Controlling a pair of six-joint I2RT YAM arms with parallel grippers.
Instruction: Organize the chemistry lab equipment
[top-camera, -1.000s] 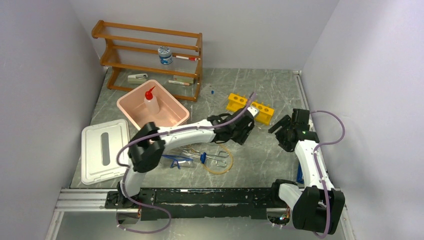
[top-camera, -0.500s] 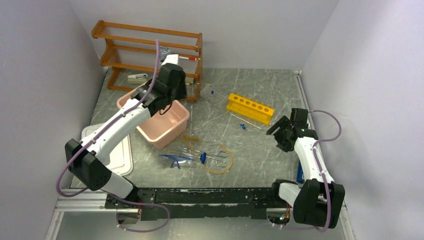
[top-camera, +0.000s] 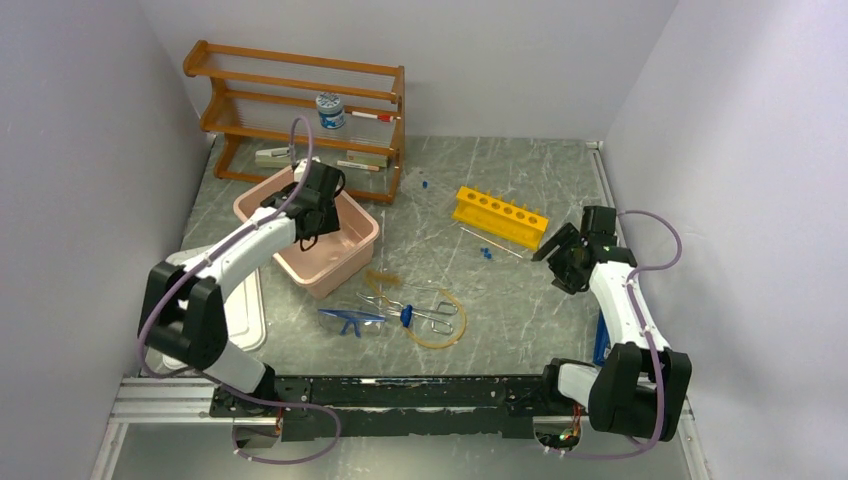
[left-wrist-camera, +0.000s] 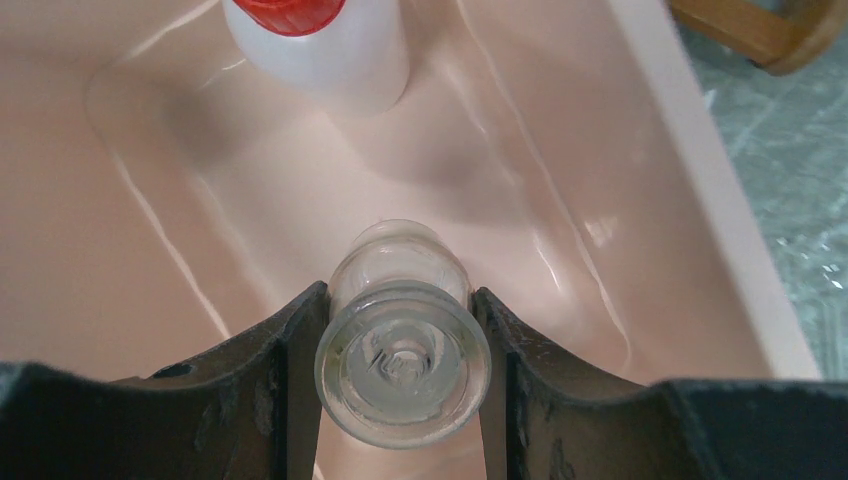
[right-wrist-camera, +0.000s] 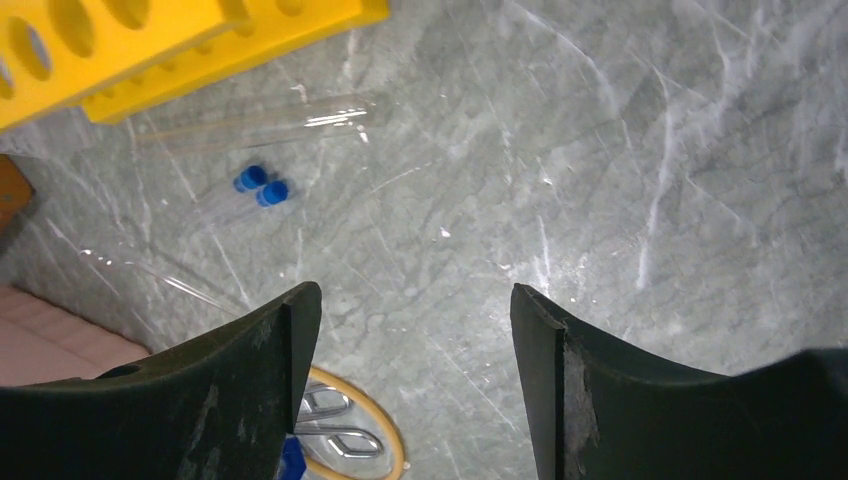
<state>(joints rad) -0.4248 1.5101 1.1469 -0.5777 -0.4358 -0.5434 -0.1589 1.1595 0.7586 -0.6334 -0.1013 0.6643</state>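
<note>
My left gripper should next lower the flask deeper into the pink bin, then set it in the empty space near the red-capped squeeze bottle.
My left gripper is shut on a small clear glass flask and holds it over the floor of the pink bin. The red-capped squeeze bottle stands in the same bin, just beyond it. From above, the left gripper hangs over the pink bin. My right gripper is open and empty above bare table, near the yellow holed rack. Two blue-capped tubes and a clear glass tube lie in front of the rack. Blue goggles, metal tongs and amber tubing lie mid-table.
A wooden shelf stands at the back left, with a jar and small items on it. A white lid lies left of the bin, partly under my left arm. Grey walls close in both sides.
My left arm swung from mid-table to the shelf side of the bin and has now come down over the bin. The right gripper shifted slightly toward the back, its jaws a little narrower.
</note>
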